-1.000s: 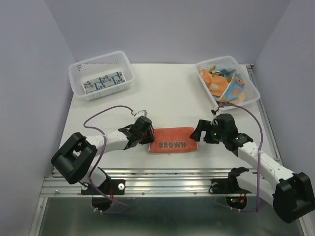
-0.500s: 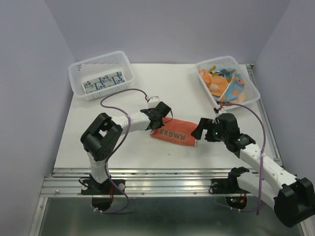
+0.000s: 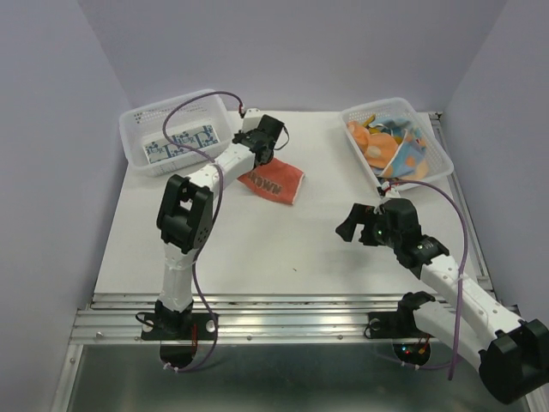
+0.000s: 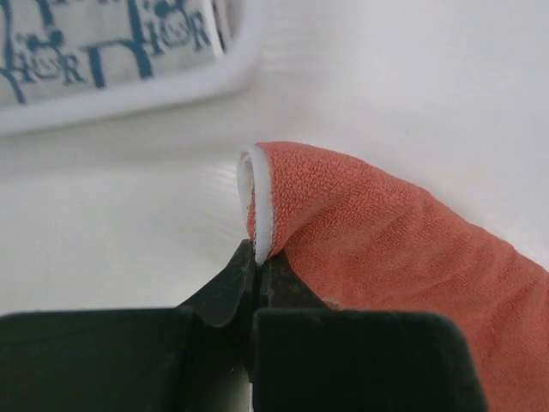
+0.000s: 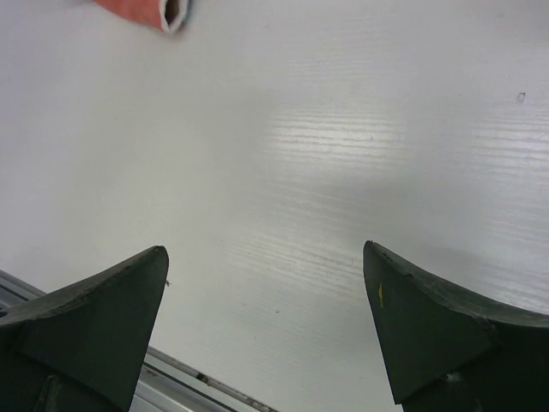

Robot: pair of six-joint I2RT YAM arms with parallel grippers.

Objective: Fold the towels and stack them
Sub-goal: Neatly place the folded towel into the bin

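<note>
My left gripper carries the orange-red towel's fold over the blue-white patterned towel (image 3: 178, 142) (image 4: 99, 47) next and lets go, since the patterned towel lies to its left in the top view.
A folded orange-red towel (image 3: 276, 178) with dark lettering hangs from my left gripper (image 3: 259, 154) near the left basket. In the left wrist view the left gripper (image 4: 257, 257) is shut on the towel's white-edged fold (image 4: 360, 232). A blue-white patterned towel (image 3: 178, 142) lies flat in the left basket (image 3: 137, 120) and shows in the left wrist view (image 4: 94, 39). Several crumpled towels (image 3: 390, 142), orange and light blue with dots, fill the right basket (image 3: 437, 159). My right gripper (image 3: 350, 225) is open and empty over bare table; a towel corner (image 5: 154, 10) shows at the top of its view.
The white table (image 3: 283, 249) ends at a metal rail (image 3: 283, 305) along the near side. The two white perforated baskets stand at the far left and far right corners. Purple cables loop off both arms.
My left gripper has carried the orange-red towel from the table's near middle up and left to beside the left basket. My right gripper has stayed open near the right basket.
</note>
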